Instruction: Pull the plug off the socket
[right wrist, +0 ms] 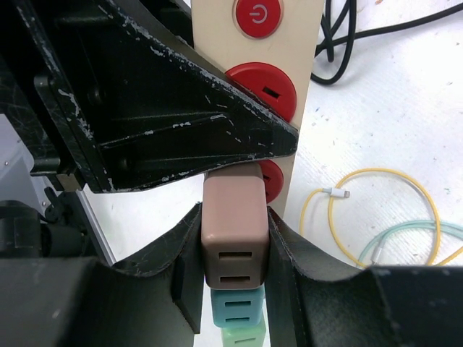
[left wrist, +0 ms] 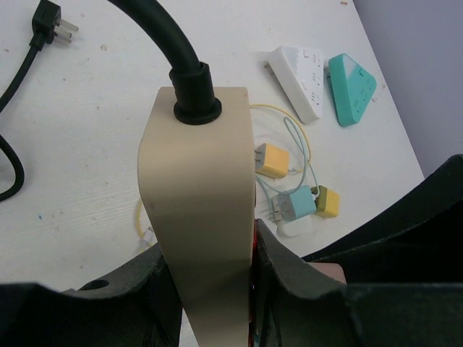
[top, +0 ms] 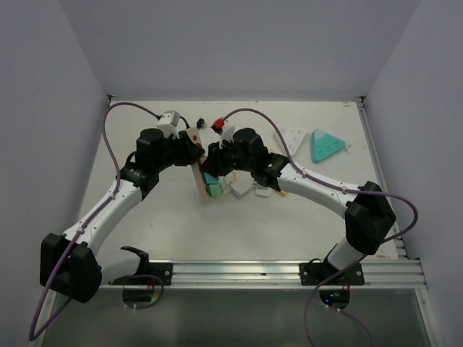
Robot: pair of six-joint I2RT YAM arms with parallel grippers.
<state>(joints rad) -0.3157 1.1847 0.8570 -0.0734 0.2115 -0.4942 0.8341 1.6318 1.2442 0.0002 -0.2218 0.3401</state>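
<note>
My right gripper should pull the plug to the right in the top view next, then lower it and let it go. The yellow cable loop is below, clear of the power strip.
The socket is a beige power strip (top: 199, 176) with red outlets (right wrist: 262, 85), held up in the air over mid table. My left gripper (left wrist: 210, 253) is shut on the strip's (left wrist: 202, 181) sides, just below where its black cord enters. In the strip's face sits a pinkish-brown plug (right wrist: 233, 231), and my right gripper (right wrist: 233, 242) is shut on its two sides. The left gripper's finger hides where the plug meets the strip. A teal plug (right wrist: 237, 307) and a green plug (right wrist: 244, 336) sit in the strip below it.
A white power strip (top: 295, 137) and a teal triangular one (top: 327, 144) lie at the back right. Loose yellow (left wrist: 271, 160) and blue (left wrist: 296, 204) chargers with thin cables (right wrist: 376, 210) lie below the beige strip. A black cord with a plug (left wrist: 43, 22) trails behind.
</note>
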